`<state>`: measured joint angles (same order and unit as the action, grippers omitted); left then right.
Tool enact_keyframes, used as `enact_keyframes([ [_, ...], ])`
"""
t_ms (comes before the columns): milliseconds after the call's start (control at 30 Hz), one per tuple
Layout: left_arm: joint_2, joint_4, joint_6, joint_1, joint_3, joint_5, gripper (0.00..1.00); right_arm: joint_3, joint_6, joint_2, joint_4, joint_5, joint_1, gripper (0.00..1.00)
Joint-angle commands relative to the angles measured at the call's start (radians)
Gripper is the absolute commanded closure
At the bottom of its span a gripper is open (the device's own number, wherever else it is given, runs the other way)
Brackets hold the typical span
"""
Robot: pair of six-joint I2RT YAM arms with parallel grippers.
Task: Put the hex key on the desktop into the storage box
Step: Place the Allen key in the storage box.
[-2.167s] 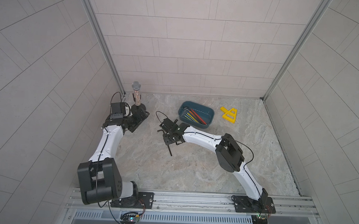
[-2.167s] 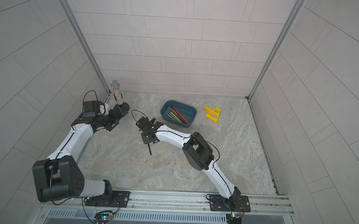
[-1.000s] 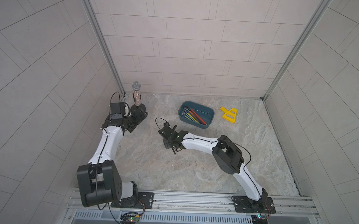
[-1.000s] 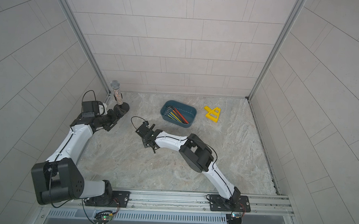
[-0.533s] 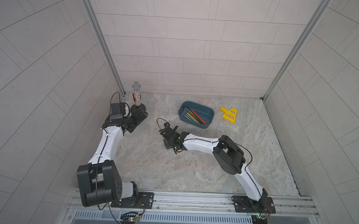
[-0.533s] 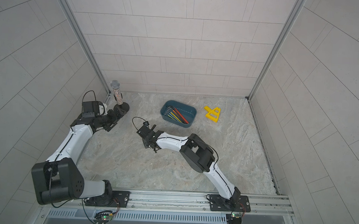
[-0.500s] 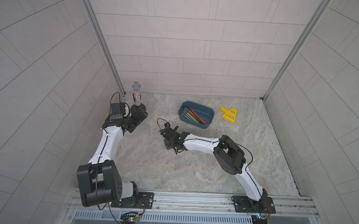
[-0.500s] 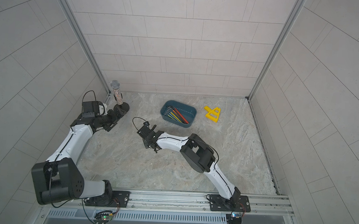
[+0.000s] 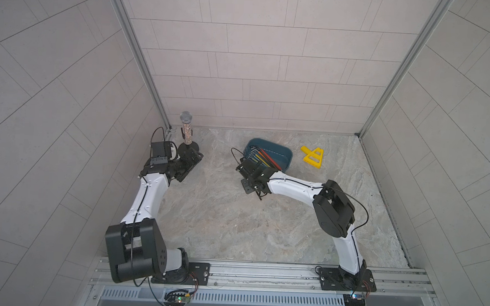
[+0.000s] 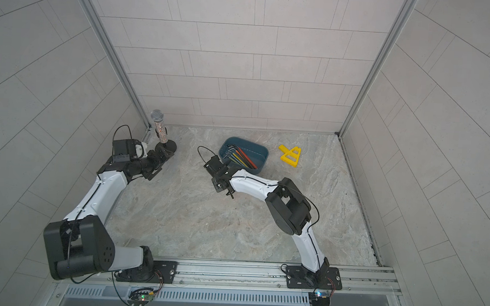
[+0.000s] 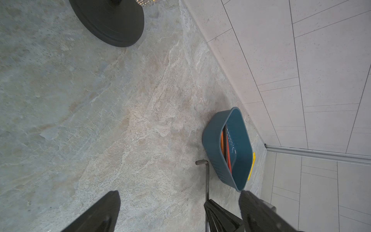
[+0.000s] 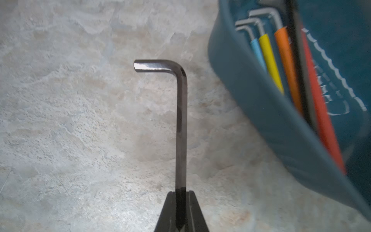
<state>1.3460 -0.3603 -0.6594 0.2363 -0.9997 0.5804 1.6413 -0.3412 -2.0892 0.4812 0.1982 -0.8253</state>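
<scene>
Next, my right gripper rises outward over the storage box's near side. It then lowers toward the coloured hex keys and releases, since the dark hex key still hangs outside.
My right gripper is shut on the long arm of a dark metal hex key. The key's bent end points away from the fingers, over the marble desktop and just outside the storage box's wall. The teal storage box holds several coloured hex keys. In both top views the right gripper hangs at the box's near left corner. The left wrist view shows the held hex key beside the storage box. My left gripper stands open and empty by the microphone stand.
A microphone stands on a round black base in the back left corner, right by the left gripper. A yellow plastic frame lies to the right of the box. Tiled walls close in three sides.
The right gripper has shut on the hex key that lay on the desktop and carried it right and back, up to the storage box. The left arm has stayed put.
</scene>
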Motion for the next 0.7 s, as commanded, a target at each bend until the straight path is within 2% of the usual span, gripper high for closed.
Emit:
enact_keyframes([
  [0,-0.011,0.026,-0.006,0.007,0.013,0.009,0.0,0.048,0.09,0.045,0.031,0.033,0.028,1.0],
  [333,-0.011,0.027,-0.007,0.008,0.015,-0.001,0.0,0.196,0.252,0.019,0.071,0.008,0.158,1.0],
  [667,0.001,0.041,-0.014,0.008,0.019,0.002,0.0,0.365,0.405,-0.17,0.094,-0.105,0.274,1.0],
])
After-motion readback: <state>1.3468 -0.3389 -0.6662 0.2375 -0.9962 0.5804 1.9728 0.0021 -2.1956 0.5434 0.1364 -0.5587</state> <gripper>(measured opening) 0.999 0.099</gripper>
